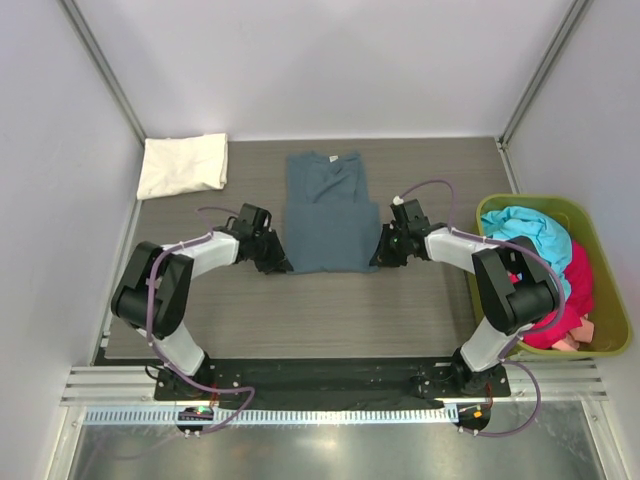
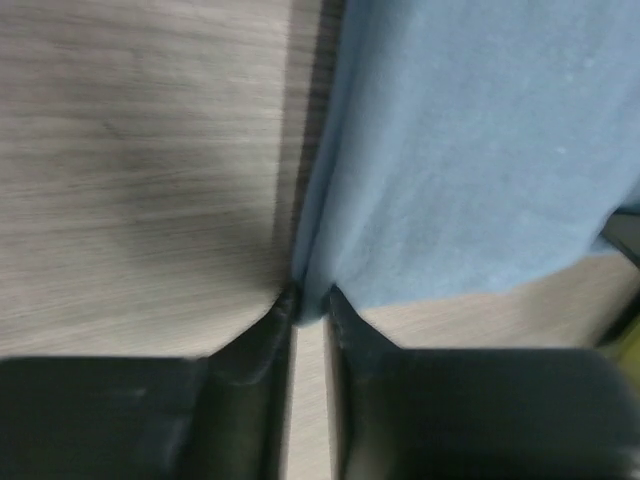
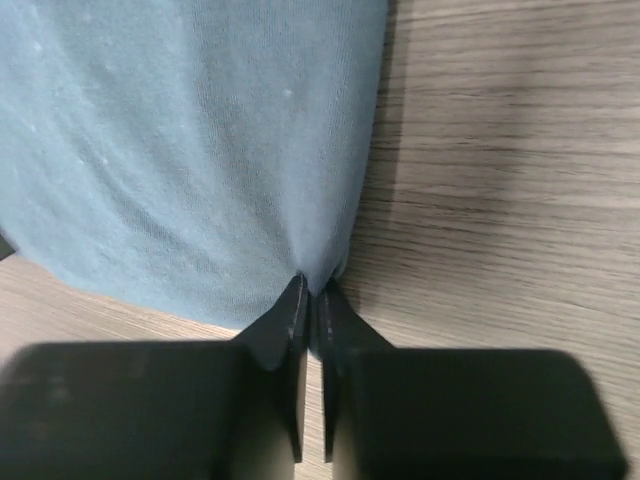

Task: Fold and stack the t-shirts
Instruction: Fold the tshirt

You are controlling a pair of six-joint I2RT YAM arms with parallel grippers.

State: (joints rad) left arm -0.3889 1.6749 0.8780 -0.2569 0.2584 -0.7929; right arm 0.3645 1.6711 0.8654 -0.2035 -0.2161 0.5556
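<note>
The pinched corner goes up, outward and down in my right gripper next, then comes free at the shirt's still uncovered collar end (image 1: 354, 164), outward of the gripper.
A dark slate-blue t-shirt (image 1: 330, 212) lies flat in the middle of the table, sleeves folded in, collar to the far side. My left gripper (image 1: 279, 262) is shut on its lower left corner; the wrist view shows the blue cloth (image 2: 460, 150) pinched between the fingertips (image 2: 270, 325). My right gripper (image 1: 381, 256) is shut on the lower right corner, cloth (image 3: 200, 150) pinched at the fingertips (image 3: 292, 310). A folded cream-white t-shirt (image 1: 183, 165) lies at the far left corner. Turquoise (image 1: 530, 232) and pink-red (image 1: 575, 290) shirts lie in the bin.
An olive-green plastic bin (image 1: 612, 300) stands at the table's right edge, beside the right arm. White walls with metal posts close the table on the left, right and far sides. The wood-grain tabletop (image 1: 330, 320) lies bare in front of the blue shirt.
</note>
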